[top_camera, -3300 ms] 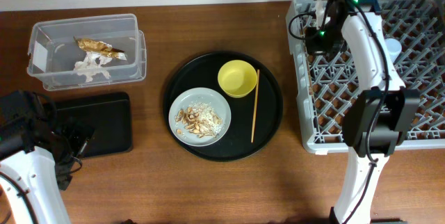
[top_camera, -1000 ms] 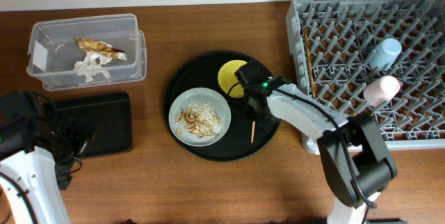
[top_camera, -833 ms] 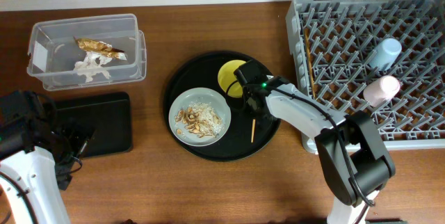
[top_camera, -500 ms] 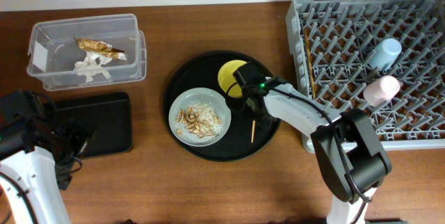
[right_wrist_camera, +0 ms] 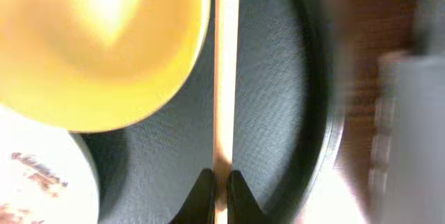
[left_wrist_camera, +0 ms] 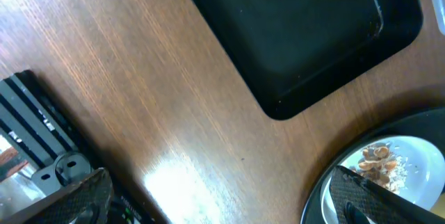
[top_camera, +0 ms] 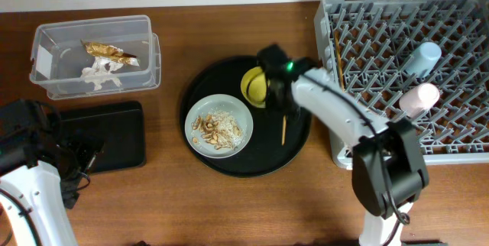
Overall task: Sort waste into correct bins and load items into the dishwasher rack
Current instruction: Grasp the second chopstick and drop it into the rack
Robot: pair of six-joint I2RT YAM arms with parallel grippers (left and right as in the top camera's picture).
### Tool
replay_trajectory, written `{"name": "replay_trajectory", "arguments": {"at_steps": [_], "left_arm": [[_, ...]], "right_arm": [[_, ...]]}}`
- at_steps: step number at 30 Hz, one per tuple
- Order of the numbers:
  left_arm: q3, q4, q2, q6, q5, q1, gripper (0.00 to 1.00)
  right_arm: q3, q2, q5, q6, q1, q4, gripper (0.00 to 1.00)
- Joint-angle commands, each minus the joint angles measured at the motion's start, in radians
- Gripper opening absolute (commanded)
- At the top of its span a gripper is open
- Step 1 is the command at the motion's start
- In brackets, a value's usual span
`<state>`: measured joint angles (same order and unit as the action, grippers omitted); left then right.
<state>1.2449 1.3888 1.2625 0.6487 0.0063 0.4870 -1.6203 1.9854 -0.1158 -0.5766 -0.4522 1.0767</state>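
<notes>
Next, my right gripper rises off the tray, crosses to the rack's edge by the tray [top_camera: 341, 61] and lowers to release its chopstick, because the other chopstick lies there.
My right gripper [top_camera: 281, 102] is shut on a thin wooden chopstick [top_camera: 283, 130] over the round black tray [top_camera: 229, 166], beside the yellow bowl [top_camera: 254, 85]. In the right wrist view the jaws [right_wrist_camera: 215, 190] pinch the chopstick [right_wrist_camera: 224, 78] next to the bowl [right_wrist_camera: 104, 36]. The other chopstick [top_camera: 338, 61] lies in the grey dishwasher rack [top_camera: 367, 17] with the pink cup [top_camera: 420, 96] and light-blue cup [top_camera: 425, 55]. The grey plate [top_camera: 200, 140] holds food scraps [top_camera: 218, 125]. The clear tub [top_camera: 46, 85] holds the gold wrapper [top_camera: 107, 51] and tissue [top_camera: 99, 78]. My left gripper [left_wrist_camera: 222, 206] is open and empty over bare table.
The shallow black tray [top_camera: 111, 135] lies at the left, under the clear tub; its corner shows in the left wrist view [left_wrist_camera: 306, 36]. The left arm [top_camera: 27, 135] rests beside it. The plate with scraps [left_wrist_camera: 389, 168] shows at the left wrist view's lower right.
The right arm came from the rack to the round tray, shut on the chopstick and shifted it slightly right and toward the back. The left arm has not moved.
</notes>
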Motion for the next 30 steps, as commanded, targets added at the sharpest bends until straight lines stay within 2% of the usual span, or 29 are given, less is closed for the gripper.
{"name": "replay_trajectory", "arguments": {"at_steps": [1, 6, 13, 18, 23, 30], "left_arm": [[-0.001, -0.001, 0.002, 0.01, -0.011, 0.005, 0.99], [-0.001, -0.001, 0.002, 0.01, -0.011, 0.005, 0.99], [-0.001, -0.001, 0.002, 0.01, -0.011, 0.005, 0.99], [-0.001, -0.001, 0.002, 0.01, -0.011, 0.005, 0.99], [-0.001, -0.001, 0.002, 0.01, -0.011, 0.005, 0.99], [-0.001, -0.001, 0.002, 0.01, -0.011, 0.005, 0.99]], "right_arm": [[-0.212, -0.005, -0.089, 0.11, 0.09, 0.128, 0.04], [-0.395, -0.005, -0.113, 0.328, 0.245, 0.216, 0.04], [-0.369, 0.002, 0.089, 0.629, 0.396, 0.18, 0.04], [-0.32, 0.004, 0.118, 0.678, 0.433, 0.131, 0.04], [-0.222, 0.004, 0.131, 0.674, 0.435, 0.058, 0.09], [-0.129, 0.004, 0.092, 0.642, 0.435, 0.0, 0.09]]}}
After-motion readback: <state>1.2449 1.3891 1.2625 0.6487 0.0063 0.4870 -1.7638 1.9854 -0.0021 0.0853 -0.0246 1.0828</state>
